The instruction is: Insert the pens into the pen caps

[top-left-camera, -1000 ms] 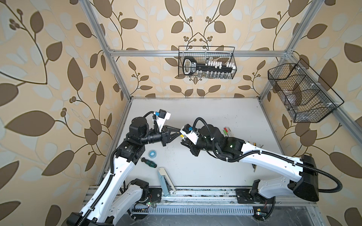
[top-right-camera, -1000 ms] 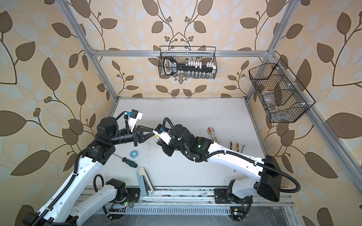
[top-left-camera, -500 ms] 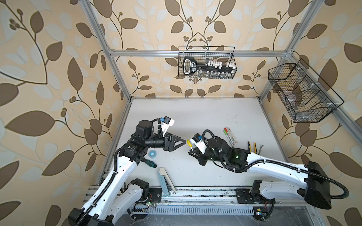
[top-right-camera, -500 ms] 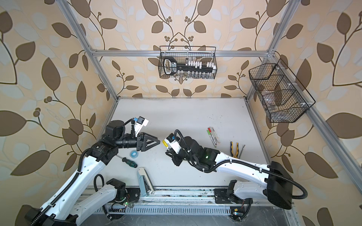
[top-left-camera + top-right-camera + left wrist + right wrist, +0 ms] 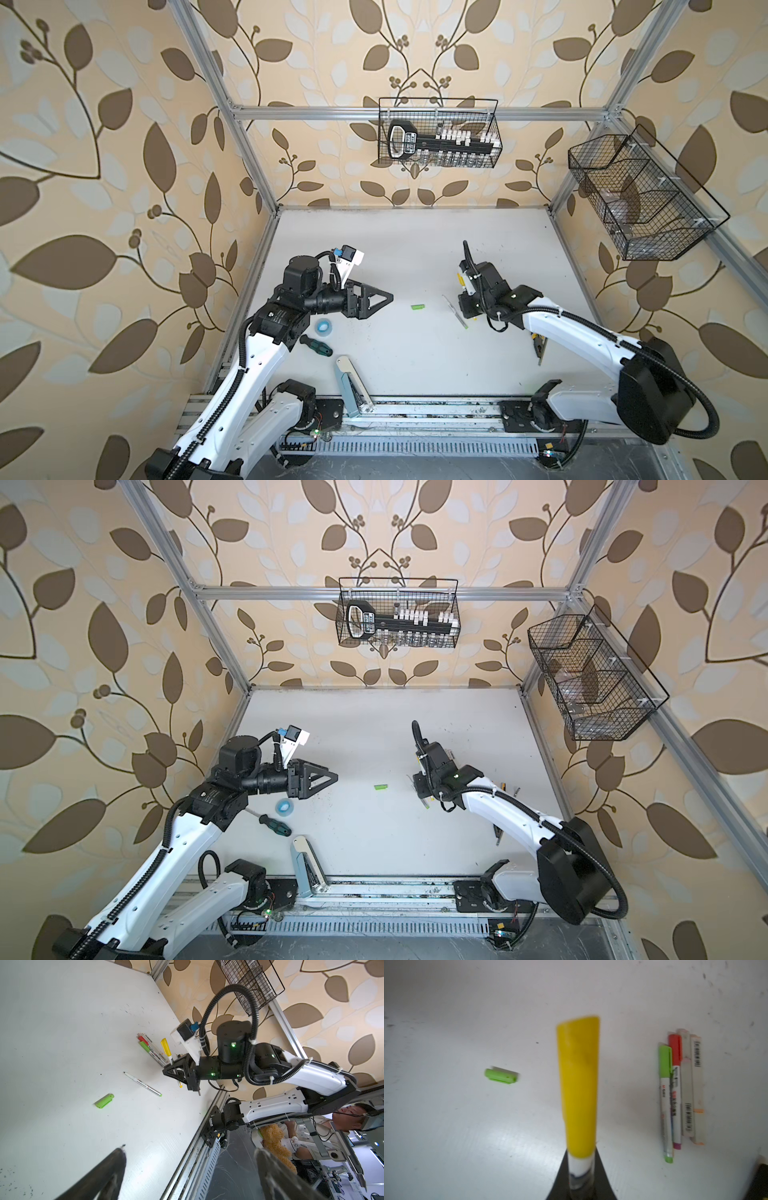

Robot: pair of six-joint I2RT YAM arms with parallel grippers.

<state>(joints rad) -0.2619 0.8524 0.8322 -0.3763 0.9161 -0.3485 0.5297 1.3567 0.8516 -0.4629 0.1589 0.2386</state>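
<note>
The yellow cap point(image 5: 578, 1084) is on, so my right gripper will next move down toward the capped pens to release the white pen on bare tabletop beside the green-capped one.
My right gripper point(image 5: 580, 1184) is shut on a white pen whose yellow cap point(image 5: 578, 1084) is on; in the left wrist view this pen point(image 5: 165, 1046) crosses the gripper point(image 5: 166, 1070). In both top views that gripper point(image 5: 464, 301) point(image 5: 419, 785) hangs right of centre. A loose green pen cap point(image 5: 417, 307) point(image 5: 380, 787) point(image 5: 104, 1101) point(image 5: 500, 1076) lies mid-table. Beside it lies an uncapped pen point(image 5: 455, 311) point(image 5: 143, 1084). Several capped pens point(image 5: 675, 1095) point(image 5: 151, 1049) lie side by side. My left gripper point(image 5: 388, 296) point(image 5: 334, 776) point(image 5: 191, 1149) is open and empty, left of the green cap.
A green-and-black screwdriver point(image 5: 318, 344), a blue tape roll point(image 5: 323, 325) and a pale blue stapler point(image 5: 347, 382) lie near the left arm. Pliers point(image 5: 538, 347) lie partly under the right arm. Wire baskets point(image 5: 438, 139) point(image 5: 640, 199) hang on the back and right walls.
The grippers were together at mid-table; my left gripper opened and stayed nearly in place. The right gripper carried the yellow-capped pen to the right.
</note>
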